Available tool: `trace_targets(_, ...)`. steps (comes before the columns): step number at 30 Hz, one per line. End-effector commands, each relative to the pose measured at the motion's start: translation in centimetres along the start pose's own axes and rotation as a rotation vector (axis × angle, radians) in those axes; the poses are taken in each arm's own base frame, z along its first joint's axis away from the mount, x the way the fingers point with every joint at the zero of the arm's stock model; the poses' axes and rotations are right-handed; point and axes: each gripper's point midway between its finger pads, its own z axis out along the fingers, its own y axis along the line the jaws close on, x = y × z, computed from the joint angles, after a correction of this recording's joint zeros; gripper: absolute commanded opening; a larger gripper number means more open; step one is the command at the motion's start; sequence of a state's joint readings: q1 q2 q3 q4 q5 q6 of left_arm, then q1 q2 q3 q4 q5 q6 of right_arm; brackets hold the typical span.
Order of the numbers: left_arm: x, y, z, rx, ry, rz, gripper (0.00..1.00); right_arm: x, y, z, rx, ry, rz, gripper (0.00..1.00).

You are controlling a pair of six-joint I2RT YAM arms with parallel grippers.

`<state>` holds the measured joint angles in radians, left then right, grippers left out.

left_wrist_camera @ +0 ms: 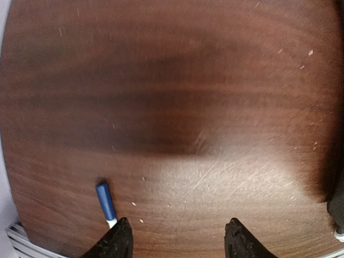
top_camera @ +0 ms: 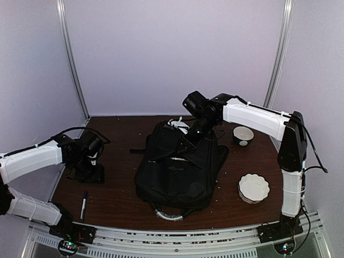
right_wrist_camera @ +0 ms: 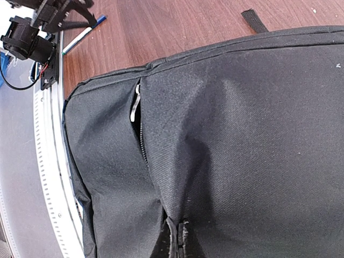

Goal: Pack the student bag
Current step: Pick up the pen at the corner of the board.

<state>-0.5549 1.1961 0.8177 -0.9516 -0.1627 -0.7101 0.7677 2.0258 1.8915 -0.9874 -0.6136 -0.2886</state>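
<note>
My left gripper moves down and back, open, onto the white body of the pen beside the blue cap next, since the pen lies below it, nearer my base.
The student bag [top_camera: 180,172], a large black backpack, lies flat mid-table with its grey handle [top_camera: 169,215] toward the near edge. My right gripper [top_camera: 189,141] is down on its upper part and shut. In the right wrist view the fingertips [right_wrist_camera: 181,239] pinch a fold of the bag's black fabric [right_wrist_camera: 242,134] beside a zipper [right_wrist_camera: 141,134]. My left gripper [top_camera: 87,171] hovers over bare table [left_wrist_camera: 177,107] at the left, open and with nothing in it [left_wrist_camera: 180,236]. A pen with a blue cap [left_wrist_camera: 105,199] lies just off its left fingertip [left_wrist_camera: 119,236].
The pen [top_camera: 83,205] lies near the front left edge. A dark bowl [top_camera: 243,134] and a white scalloped bowl [top_camera: 253,187] stand right of the bag. Something white [top_camera: 178,124] shows at the bag's far end. A loose strap [right_wrist_camera: 253,20] trails on the table.
</note>
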Motion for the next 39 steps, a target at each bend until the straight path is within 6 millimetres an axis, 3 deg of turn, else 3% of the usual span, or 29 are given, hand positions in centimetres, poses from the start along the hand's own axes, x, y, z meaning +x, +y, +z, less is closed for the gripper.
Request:
trace_targets(1, 2.6, -0.1, 1.8, 0.086, 0.133, -0.158, 0.61, -0.8, 2.0, -0.1, -0.089, -0.037, -0.021, 0.00)
trace_targets(6, 5.4, 1.5, 3.9, 0.074, 0.212, -0.245, 0.61, -0.8, 2.1, -0.1, -0.096, -0.036, -0.021, 0.00)
trace_targets(17, 4.0, 5.7, 2.0, -0.158, 0.159, -0.229, 0.64, -0.6, 2.3, 0.0, -0.109, -0.031, -0.020, 0.00)
trace_targets(21, 5.7, 6.4, 2.6, -0.176, 0.223, -0.296, 0.63, -0.7, 2.4, 0.0, -0.113, -0.032, -0.019, 0.00)
trace_targets(26, 7.3, 6.8, 3.7, -0.199, 0.272, -0.331, 0.56, -0.6, 2.4, 0.0, -0.116, -0.032, -0.018, 0.00)
trace_targets(30, 9.0, 5.9, 5.2, -0.163, 0.342, -0.355, 0.51, -0.7, 2.4, -0.1, -0.115, -0.033, -0.017, 0.00)
trace_targets(39, 8.2, 3.7, 5.9, -0.031, 0.317, -0.388, 0.36, -0.6, 2.4, 0.1, -0.114, -0.031, -0.014, 0.00)
